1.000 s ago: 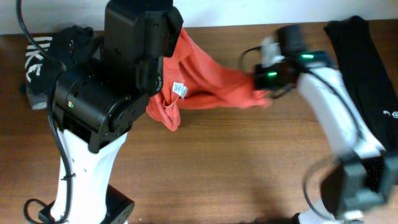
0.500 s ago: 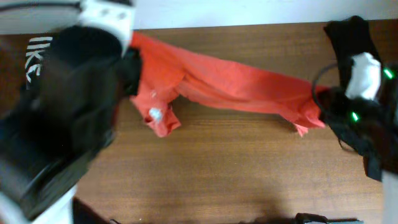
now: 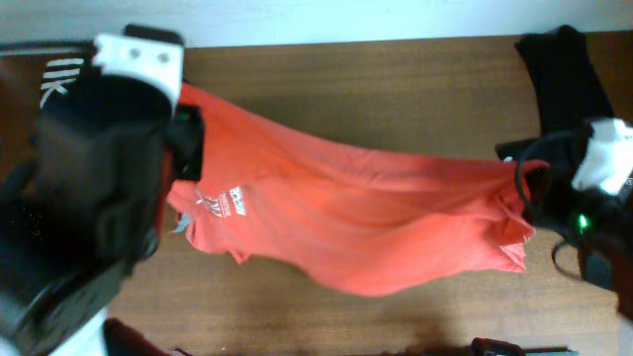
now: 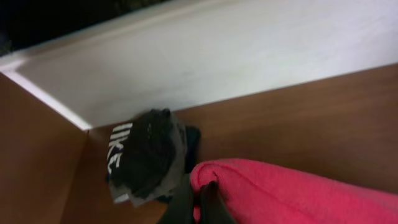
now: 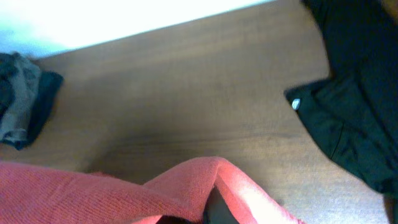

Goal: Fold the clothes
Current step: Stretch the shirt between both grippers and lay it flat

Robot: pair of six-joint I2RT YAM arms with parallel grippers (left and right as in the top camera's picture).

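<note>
I will next lower the T-shirt's hanging corner outward with my left gripper onto bare tabletop by the white wall and let go of it there, because that spot is below and outward of my gripper.
The red-orange T-shirt hangs stretched between my two grippers above the table, its small white chest logo facing up near the left end. My left gripper is shut on the shirt's left edge; in the left wrist view its fingers pinch a fold of the red cloth. My right gripper is shut on the shirt's right edge; in the right wrist view its fingers are wrapped in the cloth. The neck tag and back lettering are hidden.
A black garment lies at the table's far right, also in the right wrist view. A black and grey garment with white lettering lies at the back left corner. A white wall runs behind the table.
Both grippers have pulled apart and toward the front, spreading the shirt from a bunched strip into a wide sheet. The chest logo now shows. The left arm has shifted left.
</note>
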